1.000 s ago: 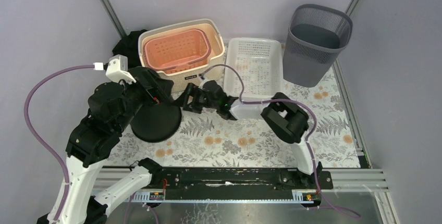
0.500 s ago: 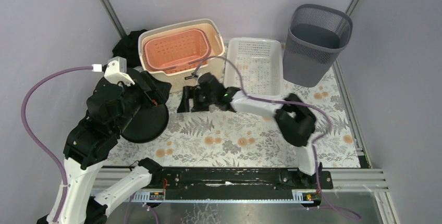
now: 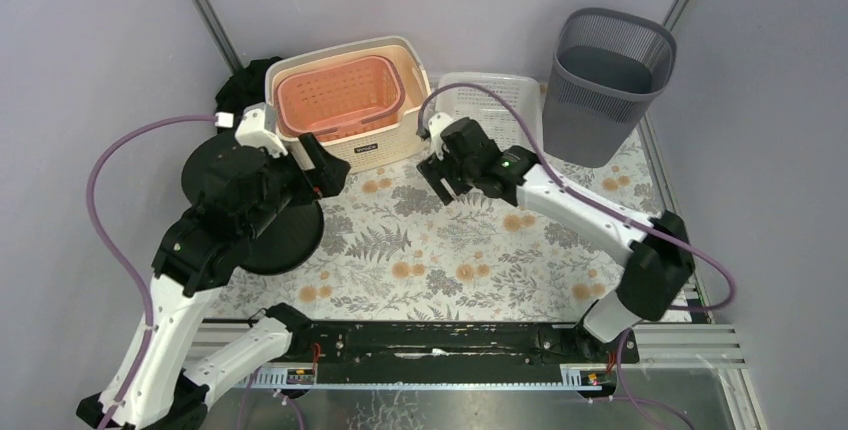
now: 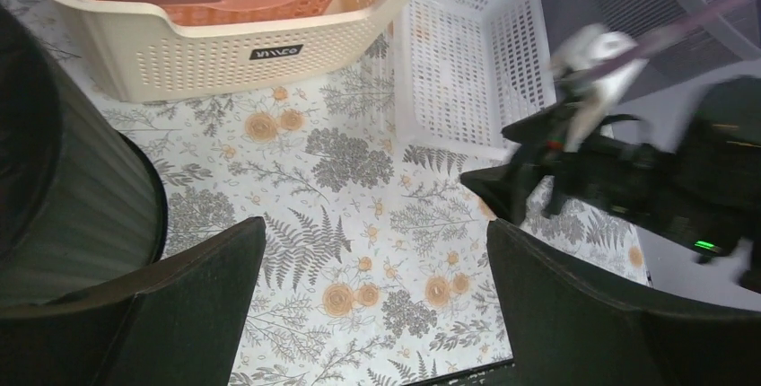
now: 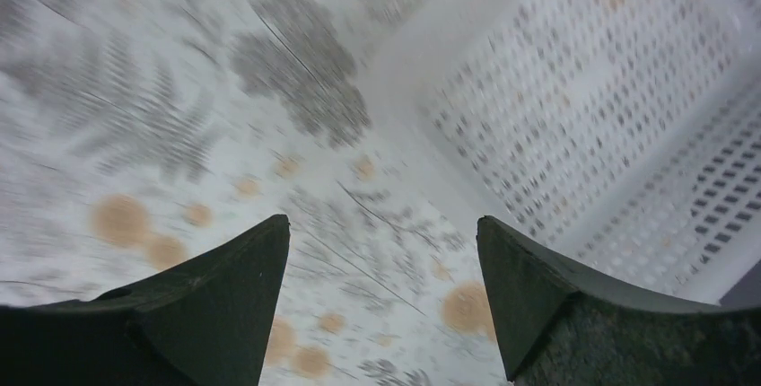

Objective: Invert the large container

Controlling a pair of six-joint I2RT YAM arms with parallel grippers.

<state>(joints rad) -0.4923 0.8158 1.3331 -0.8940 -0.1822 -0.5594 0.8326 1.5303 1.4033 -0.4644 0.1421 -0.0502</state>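
Note:
My right gripper lowers its open fingers onto the near rim [image 5: 446, 166] of the white perforated tray [image 5: 610, 108] next, astride the tray's side, since they still hang empty above the mat.
A black ribbed round container [image 3: 275, 235] sits at the left, partly hidden under my left arm; its side shows in the left wrist view [image 4: 63, 188]. My left gripper [image 3: 325, 165] is open and empty above the floral mat, just right of that container and in front of the cream basket [image 3: 400, 135]. My right gripper [image 3: 442, 175] is open and empty above the mat by the near left corner of the white perforated tray [image 3: 495, 125]. In the right wrist view, which is blurred, the tray [image 5: 610, 108] lies past my open gripper [image 5: 381, 296].
An orange basket [image 3: 340, 95] is nested in the cream basket. A grey mesh bin [image 3: 610, 80] stands at the back right. Black cloth [image 3: 235, 85] lies left of the cream basket. Purple cables loop over both arms. Walls close in the left, back and right.
My right arm has swung from the mat's middle to the right and back, to the white tray. My left gripper has come down a little, still beside the black container.

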